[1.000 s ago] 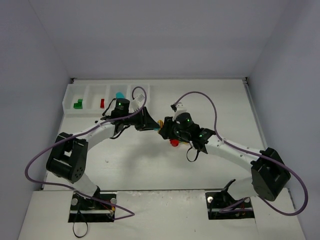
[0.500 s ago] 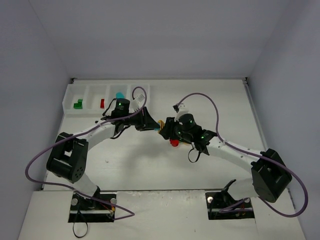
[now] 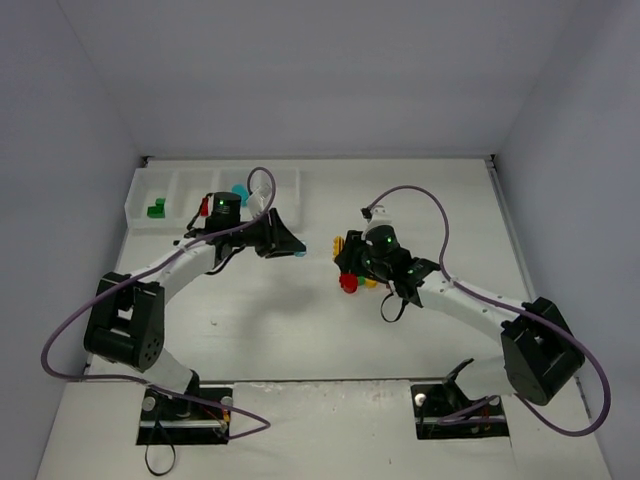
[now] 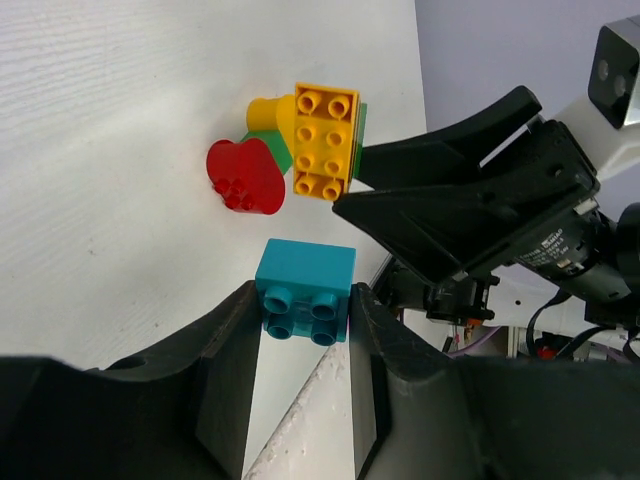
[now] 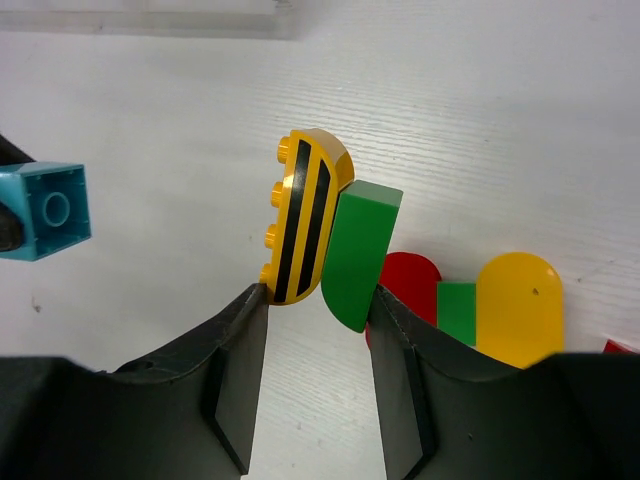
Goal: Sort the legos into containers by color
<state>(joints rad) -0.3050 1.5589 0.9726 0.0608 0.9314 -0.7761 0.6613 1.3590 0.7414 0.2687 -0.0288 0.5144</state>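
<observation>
Next I should swing my left gripper outward and to the left in the top view to release, as the matching cyan lego's section lies that way from it.
My left gripper (image 4: 303, 312) is shut on a cyan-blue lego (image 4: 305, 292), held off the table; from above that gripper (image 3: 295, 248) sits left of centre. A small gap away, my right gripper (image 5: 320, 298) is shut on a two-piece stack: a yellow black-striped curved lego (image 5: 305, 215) stuck to a green lego (image 5: 358, 255). Seen from above, this gripper (image 3: 341, 254) faces the left one. Under the right wrist lie a red lego (image 3: 348, 284) and a yellow one (image 3: 370, 282). The containers tray (image 3: 285, 188) stands at the back left, holding a green lego (image 3: 155, 210) and a cyan one (image 3: 240, 190).
In the right wrist view a red rounded piece (image 5: 405, 283), a small green piece (image 5: 457, 312) and a yellow rounded piece (image 5: 518, 305) lie just right of the fingers. The left forearm crosses over the tray's middle compartments. Walls close in the table on three sides.
The two grippers were joined at one stack; now they stand apart. The left gripper has drawn back left with the cyan lego, and the right keeps the yellow and green pieces.
</observation>
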